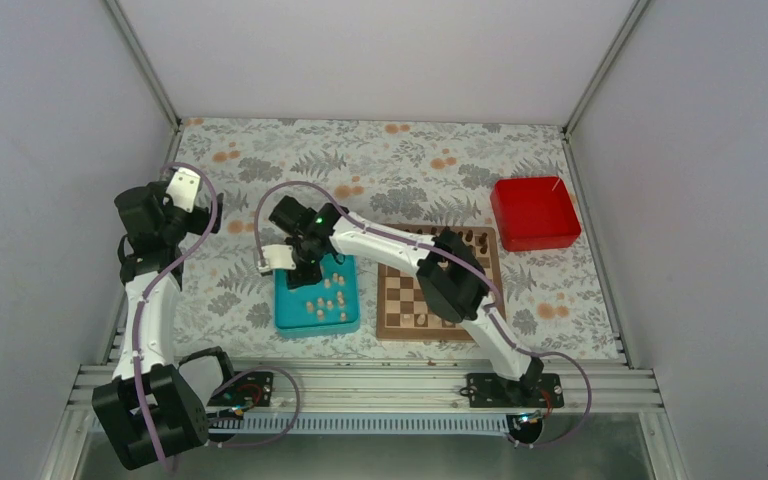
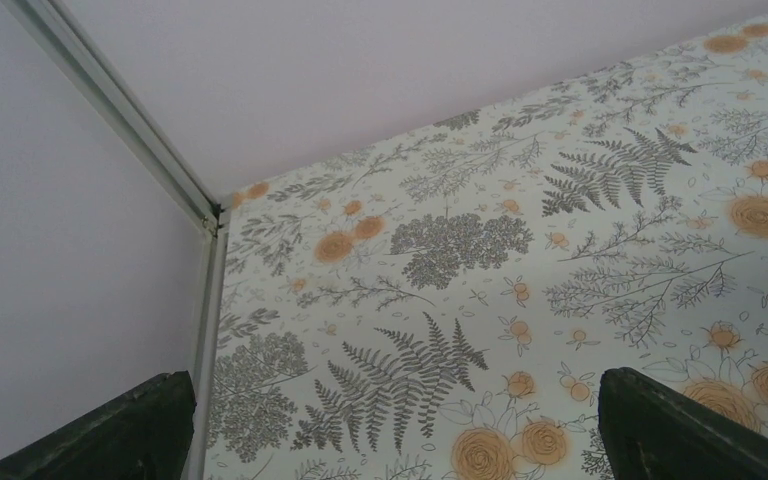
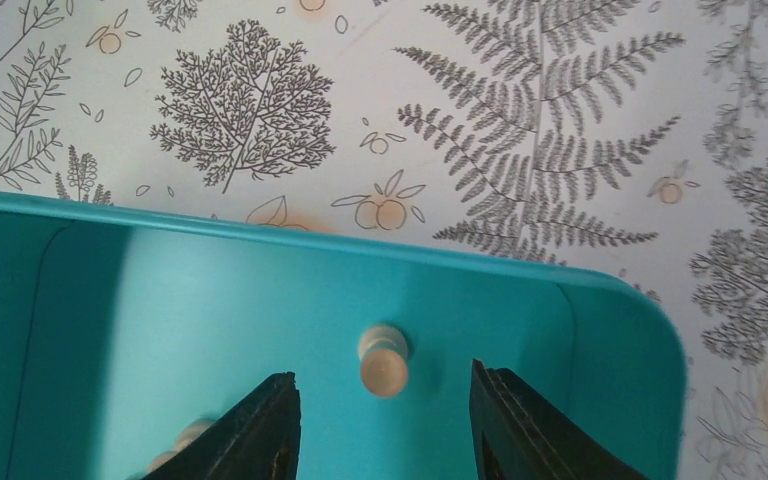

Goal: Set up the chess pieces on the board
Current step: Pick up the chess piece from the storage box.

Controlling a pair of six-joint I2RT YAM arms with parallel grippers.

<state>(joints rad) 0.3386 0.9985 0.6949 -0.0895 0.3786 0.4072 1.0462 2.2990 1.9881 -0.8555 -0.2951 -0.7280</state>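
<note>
The right gripper moves down into the teal tray (image 1: 290,318) next, with its open fingers around the pale beige chess piece, and then closes.
Several pale beige chess pieces (image 1: 328,300) stand in a teal tray (image 1: 290,318) left of the board (image 1: 400,300). A few pale pieces (image 1: 415,320) stand on the board's near row and dark ones (image 1: 472,240) on its far row. My right gripper (image 1: 305,268) hangs over the tray's far end. In the right wrist view it (image 3: 385,405) is open, with one pale piece (image 3: 384,360) standing between the fingertips, untouched, near the tray's far wall (image 3: 260,245). Another pale piece (image 3: 182,440) shows at lower left. My left gripper (image 1: 185,190) is open and empty (image 2: 390,440), above the floral cloth at far left.
A red box (image 1: 533,212) sits behind the board's right corner. The right arm (image 1: 450,280) crosses over the board's right half and far side. White walls and metal frame posts (image 2: 205,215) close in the table. The floral cloth (image 1: 380,160) covers the tabletop.
</note>
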